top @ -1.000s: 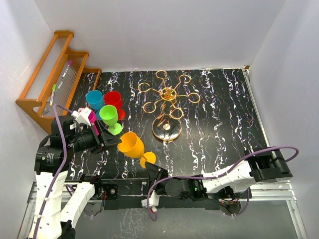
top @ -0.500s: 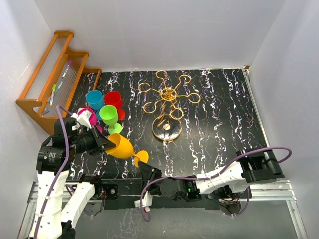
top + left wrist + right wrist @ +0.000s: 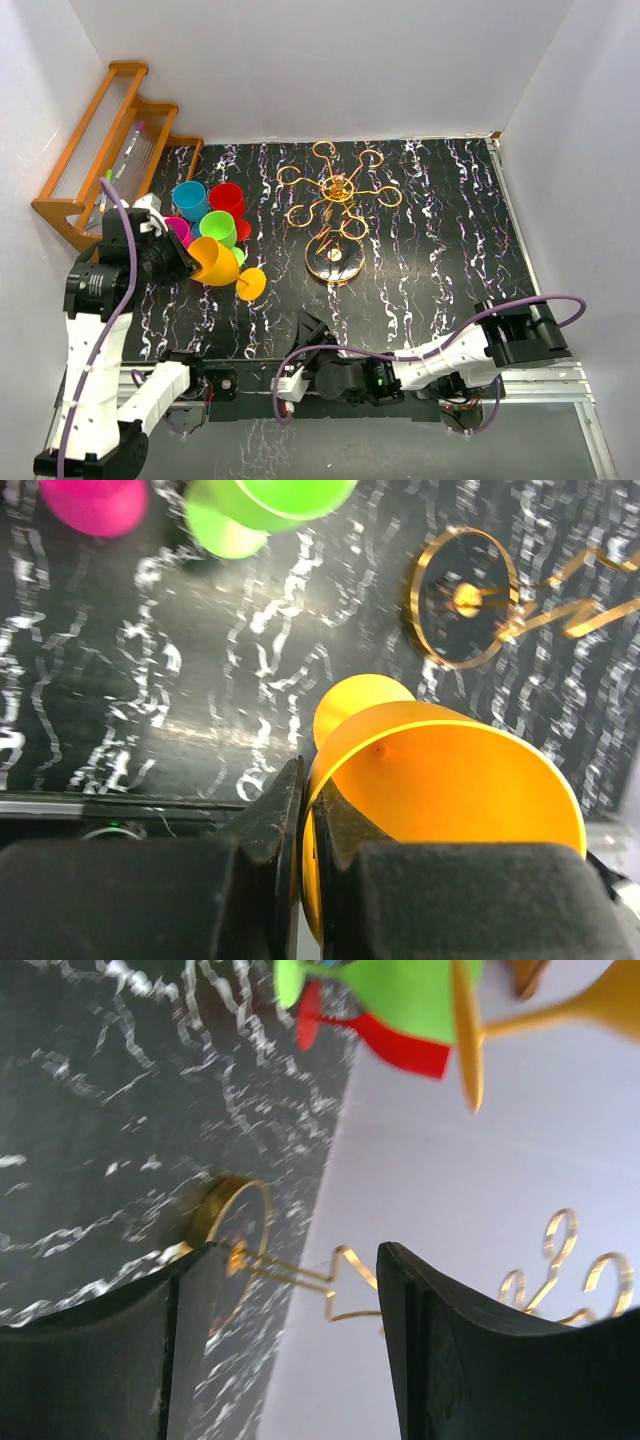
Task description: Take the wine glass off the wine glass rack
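Observation:
My left gripper will next move down, turn the tilted glass upright and let go of its rim, since the bare tabletop beside the pink and green glasses is below.
An orange wine glass lies tilted above the table, its foot pointing right. My left gripper is shut on the bowl's rim; in the left wrist view the gripper has one finger inside the orange bowl and one outside. The gold wine glass rack stands mid-table with bare loops, its ring base to the right of the glass. My right gripper stands open near the front edge, holding nothing. Between its fingers the rack's base shows far off.
Blue, red, green and pink glasses stand grouped just behind the held glass. A stepped wooden shelf sits at the far left. The white walls close in on three sides.
My left gripper shut on the orange glass's rim and carried it left toward the group. My right gripper let go of the glass's foot end, opened and stayed near the front edge.

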Controlling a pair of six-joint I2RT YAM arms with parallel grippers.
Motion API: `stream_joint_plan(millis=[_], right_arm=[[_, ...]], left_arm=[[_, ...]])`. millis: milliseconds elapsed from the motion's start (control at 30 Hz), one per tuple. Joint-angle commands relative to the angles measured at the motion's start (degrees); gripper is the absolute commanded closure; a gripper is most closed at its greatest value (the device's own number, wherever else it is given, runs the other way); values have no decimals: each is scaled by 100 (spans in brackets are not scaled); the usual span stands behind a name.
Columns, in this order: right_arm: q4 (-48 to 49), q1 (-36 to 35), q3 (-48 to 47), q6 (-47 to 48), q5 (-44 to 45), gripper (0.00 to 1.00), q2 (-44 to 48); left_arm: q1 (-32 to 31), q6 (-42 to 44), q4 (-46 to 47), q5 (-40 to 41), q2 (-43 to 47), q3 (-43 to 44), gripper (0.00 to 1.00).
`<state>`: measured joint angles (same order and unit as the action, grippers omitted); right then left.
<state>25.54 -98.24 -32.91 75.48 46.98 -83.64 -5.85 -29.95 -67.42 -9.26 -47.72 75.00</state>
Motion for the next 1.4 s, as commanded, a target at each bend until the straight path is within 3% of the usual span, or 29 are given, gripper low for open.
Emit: stream_joint_plan(millis=[0,300,500,733,1000,1267,1367], right_arm=[[-1689,-1638,-422,-2614,549,35,349],[-4036,-1551,-1261,-6658,832,35,980],[-4887,-1350,-1396,-8217,742,35,1117],[-4909,-1233,-1236,-8741,771,35,1485],[-4909,-1220,-1116,-8857,859,35,2040],[-4921,-1224,-993,-9031,905,35,2492],[-5000,-1224,-995,-9185,893,35,2525]], left_arm=[[-21,321,202,1381,-496,66,100],[-22,457,1101,2550,-935,-882,100],[-22,395,1592,2905,-1028,-1456,100],[-23,484,2015,3368,-1103,-1636,100],[-22,496,2298,3217,-1436,-1887,99],[-23,446,2332,3019,-1490,-1947,88],[-21,430,2226,3013,-1401,-1860,72]])
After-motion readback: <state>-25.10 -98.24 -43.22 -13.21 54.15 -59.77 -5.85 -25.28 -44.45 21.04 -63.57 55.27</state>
